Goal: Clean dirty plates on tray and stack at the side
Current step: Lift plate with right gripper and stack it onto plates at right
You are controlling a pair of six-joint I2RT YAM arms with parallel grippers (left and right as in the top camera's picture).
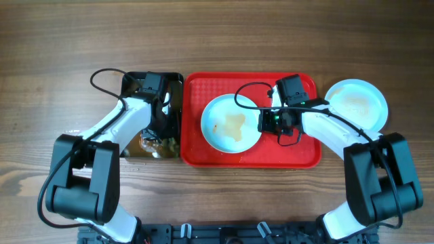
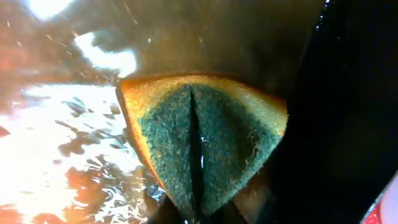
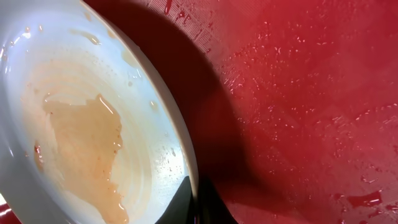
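My right gripper lifts toward the right in the overhead view next. It then comes down and releases over the second plate (image 1: 357, 104), since that plate already sits beside the tray.
A dirty plate (image 1: 230, 123) with an orange-brown smear lies on the red tray (image 1: 305, 150). My right gripper (image 1: 266, 122) is shut on that plate's right rim; the right wrist view shows the fingers (image 3: 196, 202) pinching the rim of the plate (image 3: 81, 124) above the wet tray (image 3: 298, 93). A second plate (image 1: 356, 105) sits on the table right of the tray. My left gripper (image 1: 157, 102) is over the black tub (image 1: 173, 81), shut on a folded yellow-green sponge (image 2: 205, 143) held in the brownish liquid.
The black tub of brownish liquid (image 2: 68, 143) stands just left of the tray. Bare wooden table (image 1: 217, 34) lies behind both. Cables loop from both arms over the tub and tray.
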